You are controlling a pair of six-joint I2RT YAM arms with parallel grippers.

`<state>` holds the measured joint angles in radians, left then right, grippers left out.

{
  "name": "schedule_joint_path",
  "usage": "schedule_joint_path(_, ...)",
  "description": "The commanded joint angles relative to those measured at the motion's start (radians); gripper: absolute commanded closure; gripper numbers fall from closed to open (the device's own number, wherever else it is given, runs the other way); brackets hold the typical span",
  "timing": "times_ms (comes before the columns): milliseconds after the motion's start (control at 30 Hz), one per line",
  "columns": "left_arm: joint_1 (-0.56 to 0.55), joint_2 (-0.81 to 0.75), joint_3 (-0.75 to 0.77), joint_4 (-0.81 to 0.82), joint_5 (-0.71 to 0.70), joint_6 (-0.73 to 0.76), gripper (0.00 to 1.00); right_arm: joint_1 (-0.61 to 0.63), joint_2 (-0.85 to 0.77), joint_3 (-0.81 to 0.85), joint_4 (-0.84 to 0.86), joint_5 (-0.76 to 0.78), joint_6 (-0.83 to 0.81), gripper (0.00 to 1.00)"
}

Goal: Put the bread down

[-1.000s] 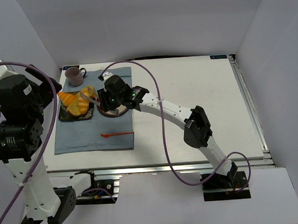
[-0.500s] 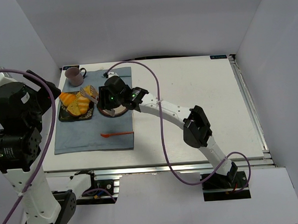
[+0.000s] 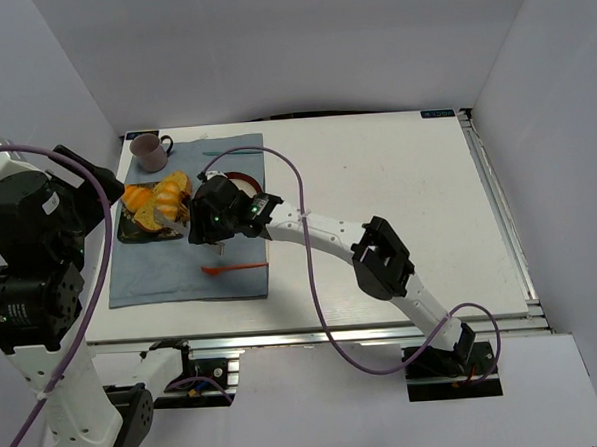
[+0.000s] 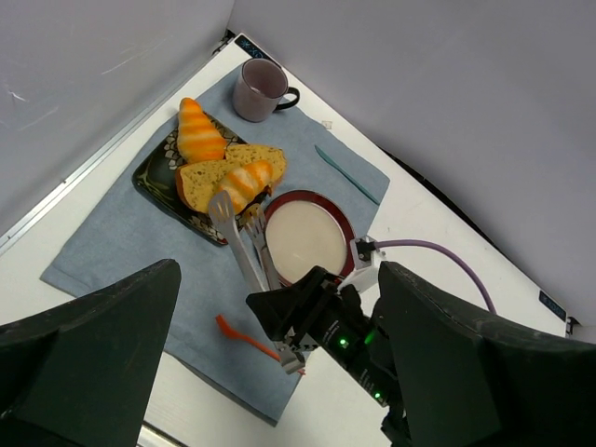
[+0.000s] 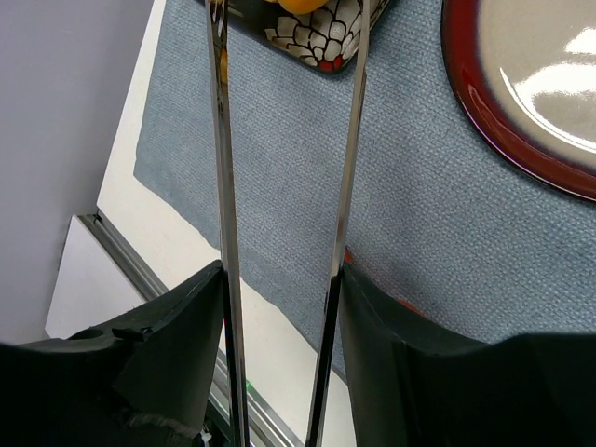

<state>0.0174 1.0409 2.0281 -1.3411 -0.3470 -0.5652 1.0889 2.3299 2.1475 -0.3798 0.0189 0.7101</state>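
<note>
The tongs' arms are still apart. My right gripper should next lower the tongs' tips to either side of the roll's near end [image 3: 167, 209] [image 5: 300, 5] and close on the tongs' handles.
The bread [image 4: 248, 181], a golden-yellow ridged roll, lies on two flat slices on the dark patterned tray [image 4: 156, 171]; it also shows in the top view [image 3: 176, 183]. My right gripper [image 3: 206, 216] is shut on metal tongs [image 4: 235, 233]. The tongs' arms stand apart, with their tips at the tray's near edge, on either side of the roll. In the right wrist view the tongs [image 5: 223, 168] run up from my right gripper [image 5: 279, 279] to the tray corner [image 5: 321, 42]. My left gripper [image 4: 279, 372] is open, empty and raised high at the left.
A round red-rimmed plate [image 4: 303, 233] lies right of the tray on a blue-grey cloth [image 3: 161, 271]. A mauve cup [image 4: 261, 88] stands behind the tray. A deeper-orange croissant [image 4: 198, 133] is on the tray. An orange spoon [image 3: 236, 269] lies on the cloth's near part, a teal stick [image 4: 345, 172] at its far edge.
My right gripper has moved with the tongs from over the plate to the near left, toward the tray, uncovering the plate. The left arm has shifted slightly sideways.
</note>
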Motion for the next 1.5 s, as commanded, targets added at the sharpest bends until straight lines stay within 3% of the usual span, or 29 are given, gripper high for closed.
schedule_joint_path(0, -0.002, -0.010, -0.003, -0.059, 0.019, -0.010, 0.02, -0.001, 0.017, 0.005, 0.039, -0.008, 0.015, 0.44)
schedule_joint_path(567, -0.002, -0.024, -0.006, -0.067, 0.026, -0.015, 0.02, -0.001, 0.100, 0.072, 0.056, -0.060, 0.043, 0.46)
schedule_joint_path(733, -0.002, -0.030, -0.025, -0.067, 0.025, -0.021, 0.02, -0.004, 0.098, 0.069, 0.059, -0.079, 0.029, 0.60)
schedule_joint_path(900, -0.002, -0.042, -0.057, -0.052, 0.025, -0.035, 0.02, -0.004, 0.069, 0.061, 0.052, -0.079, 0.002, 0.94)
schedule_joint_path(967, -0.002, -0.047, -0.058, -0.038, 0.025, -0.038, 0.02, -0.003, 0.033, 0.055, 0.050, -0.077, -0.011, 1.00)
schedule_joint_path(1333, -0.002, -0.107, -0.121, 0.092, -0.017, -0.065, 0.02, -0.010, -0.234, -0.006, -0.062, -0.111, -0.098, 1.00)
schedule_joint_path(1467, -0.002, -0.139, -0.167, 0.154, -0.030, -0.073, 0.02, -0.056, -0.352, -0.148, -0.080, -0.140, -0.101, 1.00)
